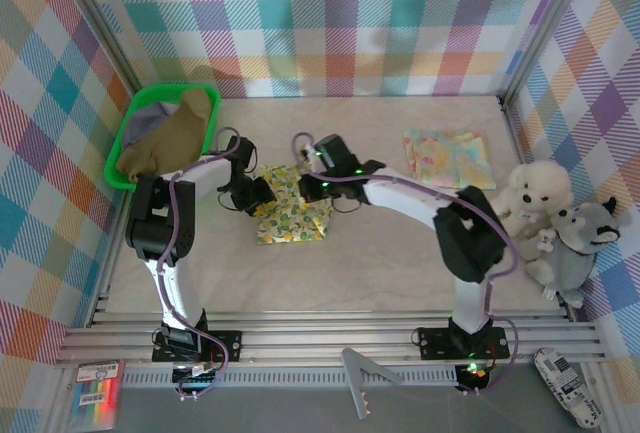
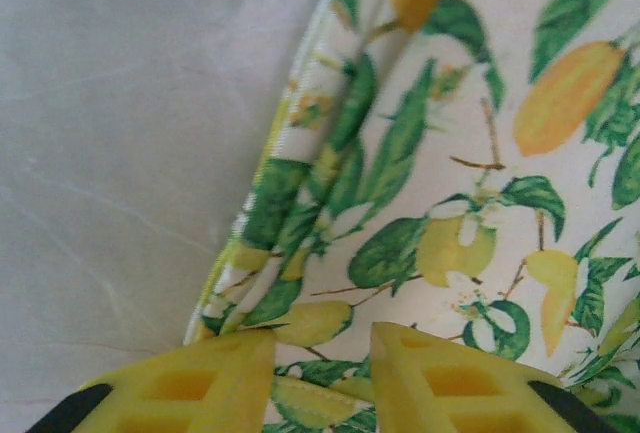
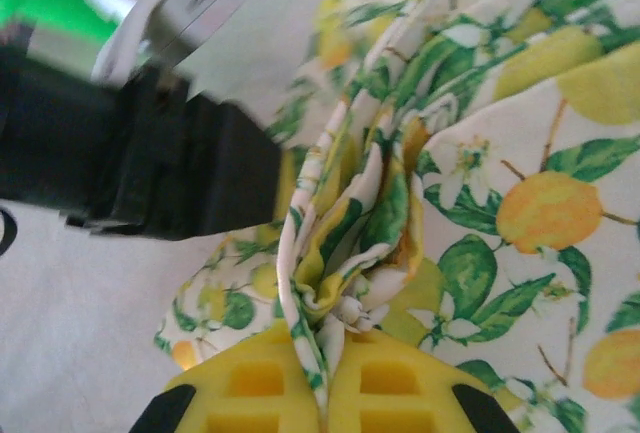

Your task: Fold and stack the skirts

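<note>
I will next lower my right gripper toward the skirt's lower layer (image 1: 291,207) (image 3: 228,305), moving it sideways and a little back toward my base, and let go of the bunched fold there, because the fold is still hanging lifted.
A lemon-print skirt (image 1: 290,218) lies crumpled mid-table. My right gripper (image 3: 335,338) is shut on a bunched fold of this skirt (image 3: 520,203), lifting it off the layer below; from above it sits at the skirt's back edge (image 1: 318,181). My left gripper (image 2: 322,338) hovers over the skirt's left hem (image 2: 440,183), its yellow fingers (image 2: 215,373) a little apart with cloth showing in the gap; from above it stands at the skirt's left side (image 1: 255,193). A folded pale floral skirt (image 1: 447,156) lies at the back right. An olive-brown skirt (image 1: 170,138) and a grey-lavender one (image 1: 150,108) fill the basket.
The green basket (image 1: 125,138) stands at the back left against the wall. A white plush toy (image 1: 535,193) and a grey one (image 1: 585,243) sit at the right edge. Checked walls enclose the table on three sides. Bare tabletop (image 1: 380,263) lies in front of the skirt.
</note>
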